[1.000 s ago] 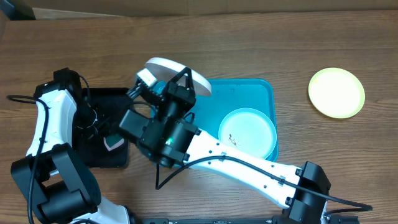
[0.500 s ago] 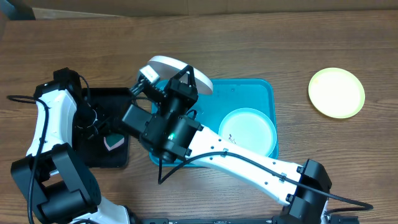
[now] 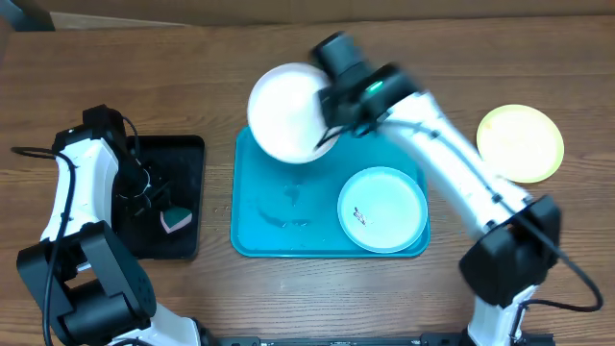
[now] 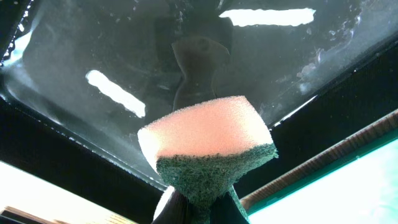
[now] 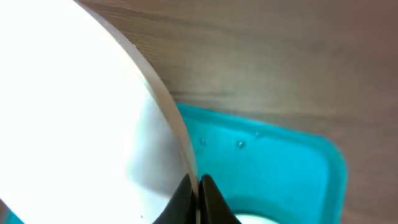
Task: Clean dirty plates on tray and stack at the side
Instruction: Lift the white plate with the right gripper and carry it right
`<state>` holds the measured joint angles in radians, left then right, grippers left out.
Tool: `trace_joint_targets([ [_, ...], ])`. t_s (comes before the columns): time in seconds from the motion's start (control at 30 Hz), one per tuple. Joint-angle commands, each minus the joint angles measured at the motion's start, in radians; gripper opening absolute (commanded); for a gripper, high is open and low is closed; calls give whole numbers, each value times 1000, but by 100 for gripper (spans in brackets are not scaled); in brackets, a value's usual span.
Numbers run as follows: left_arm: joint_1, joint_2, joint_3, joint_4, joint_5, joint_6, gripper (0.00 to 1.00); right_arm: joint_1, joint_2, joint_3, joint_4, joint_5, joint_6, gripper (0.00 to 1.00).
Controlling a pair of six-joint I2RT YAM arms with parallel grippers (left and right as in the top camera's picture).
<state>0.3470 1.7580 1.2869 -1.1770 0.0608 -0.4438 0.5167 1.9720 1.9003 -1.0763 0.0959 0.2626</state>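
Note:
The right gripper swings to the right in the overhead view next and brings the white plate (image 3: pixel 286 111) down onto the yellow-green plate (image 3: pixel 520 143), which lies alone at the side.
My right gripper (image 3: pixel 325 135) is shut on the rim of the white plate (image 3: pixel 286 111) and holds it above the far left corner of the turquoise tray (image 3: pixel 259 226). In the right wrist view the jaws (image 5: pixel 196 186) pinch the plate's edge (image 5: pixel 74 106) over the tray (image 5: pixel 273 162). The pale mint plate (image 3: pixel 382 209) with a small dark smear lies in the tray's right half. The yellow-green plate (image 3: pixel 520 143) lies on the table at the far right. My left gripper (image 3: pixel 165 213) is shut on a pink and green sponge (image 4: pixel 208 146) over the black tray (image 3: pixel 154 240).
The black tray (image 4: pixel 112 50) at the left is wet. A brown cardboard edge (image 3: pixel 288 8) runs along the far side of the table. Bare wood lies between the turquoise tray and the yellow-green plate.
The right arm has swung from the left side of the turquoise tray up and to the right, carrying the white plate. The left arm and sponge have not moved.

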Motion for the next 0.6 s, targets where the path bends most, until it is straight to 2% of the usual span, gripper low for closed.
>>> trace_joint_targets([
  [0.0,0,-11,-4,1,11,18,4,-168,-28,24,-49,-333,58,4],
  [0.27,0,-11,-4,1,11,18,4,-569,-28,23,-240,-322,60,4],
  [0.57,-1,-11,-4,4,11,18,4,-969,-28,-17,-259,-150,92,4],
])
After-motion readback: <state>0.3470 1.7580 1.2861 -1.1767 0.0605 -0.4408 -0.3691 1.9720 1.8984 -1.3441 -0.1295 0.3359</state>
